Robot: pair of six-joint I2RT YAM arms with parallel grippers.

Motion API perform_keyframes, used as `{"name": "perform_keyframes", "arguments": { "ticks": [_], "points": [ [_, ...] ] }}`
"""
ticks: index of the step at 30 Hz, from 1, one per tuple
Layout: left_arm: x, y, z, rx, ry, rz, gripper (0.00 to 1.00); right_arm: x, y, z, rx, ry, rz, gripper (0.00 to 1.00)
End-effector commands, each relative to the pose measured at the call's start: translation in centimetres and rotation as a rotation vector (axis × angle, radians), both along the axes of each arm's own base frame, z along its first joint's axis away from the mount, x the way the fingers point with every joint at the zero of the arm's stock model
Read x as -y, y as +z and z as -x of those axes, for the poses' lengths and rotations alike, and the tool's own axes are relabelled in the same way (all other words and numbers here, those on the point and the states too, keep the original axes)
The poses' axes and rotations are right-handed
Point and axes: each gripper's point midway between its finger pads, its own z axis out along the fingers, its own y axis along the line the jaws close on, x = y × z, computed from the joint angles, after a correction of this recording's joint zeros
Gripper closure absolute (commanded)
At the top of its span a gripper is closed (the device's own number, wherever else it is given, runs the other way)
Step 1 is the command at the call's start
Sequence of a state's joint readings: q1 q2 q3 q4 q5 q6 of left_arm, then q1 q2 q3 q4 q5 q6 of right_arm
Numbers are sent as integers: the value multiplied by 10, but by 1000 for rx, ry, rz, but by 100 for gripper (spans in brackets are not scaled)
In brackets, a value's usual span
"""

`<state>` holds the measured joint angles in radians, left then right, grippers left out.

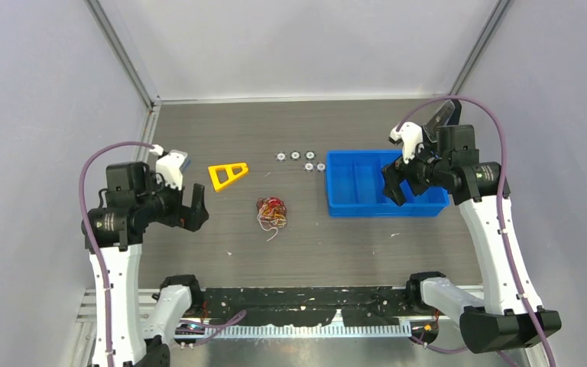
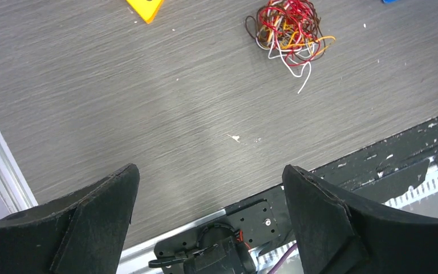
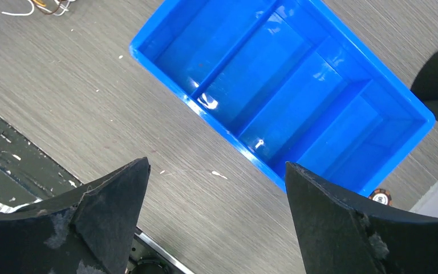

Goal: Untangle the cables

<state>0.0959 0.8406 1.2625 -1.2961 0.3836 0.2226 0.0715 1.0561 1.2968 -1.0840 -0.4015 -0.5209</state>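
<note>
My open left gripper spans only bare table, so I will next move it to the right in the top view and down onto the clump's yellow and brown pieces of cable.
The cables (image 1: 271, 212) lie in one small clump of red, orange, brown and white wires at the middle of the table. In the left wrist view the cables (image 2: 288, 28) sit at the top, with a white end trailing down. My left gripper (image 1: 196, 208) hovers well to their left, open and empty; seen from its wrist, the left gripper (image 2: 210, 171) spans bare table. My right gripper (image 1: 392, 186) hangs open over the blue bin, far right of the clump. From its own wrist the right gripper (image 3: 217, 165) holds nothing. A few cable ends (image 3: 40, 5) show at that view's top left.
A blue bin (image 1: 378, 206) with empty compartments (image 3: 319, 51) stands at the right. A yellow triangular piece (image 1: 227, 174) lies left of centre. Several small round metal parts (image 1: 300, 158) sit behind the clump. Black mounting rail (image 1: 306, 298) runs along the near edge.
</note>
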Motion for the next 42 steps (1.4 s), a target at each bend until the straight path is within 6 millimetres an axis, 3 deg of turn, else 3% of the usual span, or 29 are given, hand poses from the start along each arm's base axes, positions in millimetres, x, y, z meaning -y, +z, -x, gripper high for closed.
{"name": "perform_keyframes", "arguments": {
  "ticks": [1,5,11,17,25,27,29,30,31,33,35,39,42],
  "points": [
    [12,-2,-14,35,-130,-26,1,-11,4,0,26,59,-4,5],
    [40,-14,-23,12,-308,-33,1,-24,-7,4,-19,91,-51,5],
    [97,-44,-46,54,-548,-57,1,-37,-12,9,-60,106,-124,5],
    [152,-91,-69,-22,-670,11,1,-47,-9,19,-80,132,-193,5],
    [188,-147,-87,-157,-701,47,6,-56,-13,17,-80,140,-244,5],
    [191,-164,-92,-183,-692,18,12,-58,-15,13,-75,146,-250,5],
    [194,-177,-97,-226,-673,8,25,-60,-16,9,-71,150,-254,5],
    [194,-182,-98,-248,-671,2,36,-62,-15,6,-61,153,-258,5],
    [194,-185,-97,-267,-676,-3,54,-64,-15,5,-65,154,-264,5],
    [191,-181,-93,-285,-695,5,81,-70,-15,2,-57,159,-286,5],
    [184,-161,-87,-259,-700,47,99,-80,-16,-1,-48,170,-312,5],
    [169,-93,-73,-130,-661,261,100,-116,-16,-5,-26,224,-376,5],
    [161,-46,-59,-49,-643,406,100,-158,-1,-9,25,297,-457,5]
  ]
}}
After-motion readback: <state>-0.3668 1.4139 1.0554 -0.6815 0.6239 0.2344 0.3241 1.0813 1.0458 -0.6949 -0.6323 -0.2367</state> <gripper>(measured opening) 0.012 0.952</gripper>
